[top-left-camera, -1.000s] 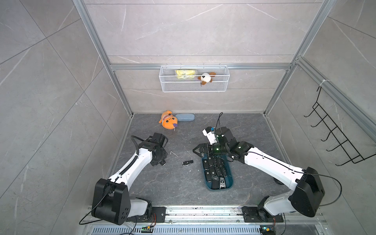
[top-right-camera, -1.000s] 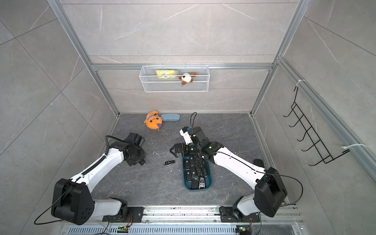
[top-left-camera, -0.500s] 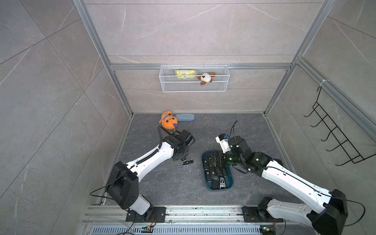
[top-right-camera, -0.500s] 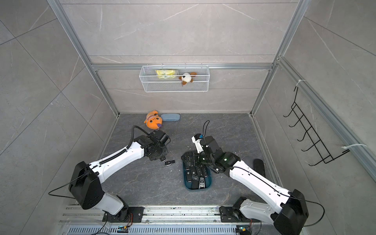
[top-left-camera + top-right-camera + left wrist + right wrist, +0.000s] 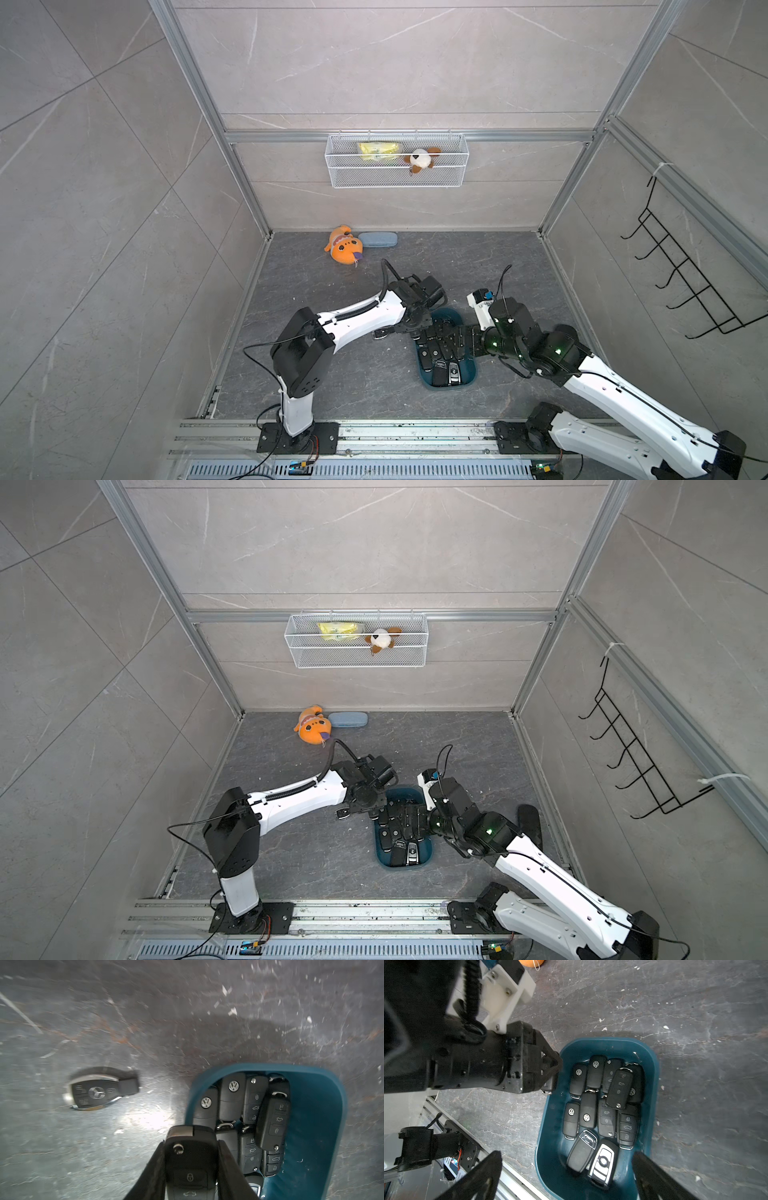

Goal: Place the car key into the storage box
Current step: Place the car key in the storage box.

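Observation:
The keys in the box's far half [image 5: 224,1136] lie below my left gripper, so it will move past the box's rim and down to release the flip key [image 5: 191,1159] onto them.
The storage box [image 5: 451,318] [image 5: 405,864] [image 5: 324,1105] [image 5: 654,1084] is a dark teal bin on the floor with several black car keys lying in it. My left gripper [image 5: 191,1145] [image 5: 415,328] [image 5: 374,808] [image 5: 550,1084] is shut on a black flip car key [image 5: 191,1159], which hangs over the box's left rim. My right gripper [image 5: 565,1154] [image 5: 457,340] [image 5: 411,820] hovers open over the box from the right, with nothing between its fingers. A second car key [image 5: 97,1093] [image 5: 383,332] [image 5: 343,813], black with chrome trim, lies on the floor left of the box.
An orange plush toy [image 5: 344,250] and a pale blue case [image 5: 377,239] lie at the back of the floor. A white wire basket [image 5: 397,166] hangs on the back wall. A black hook rack [image 5: 685,282] is fixed to the right wall.
My left arm has swung right from near the left wall to the box's left rim, its gripper staying shut. My right arm has drawn back to the box's right side. The floor key has not moved.

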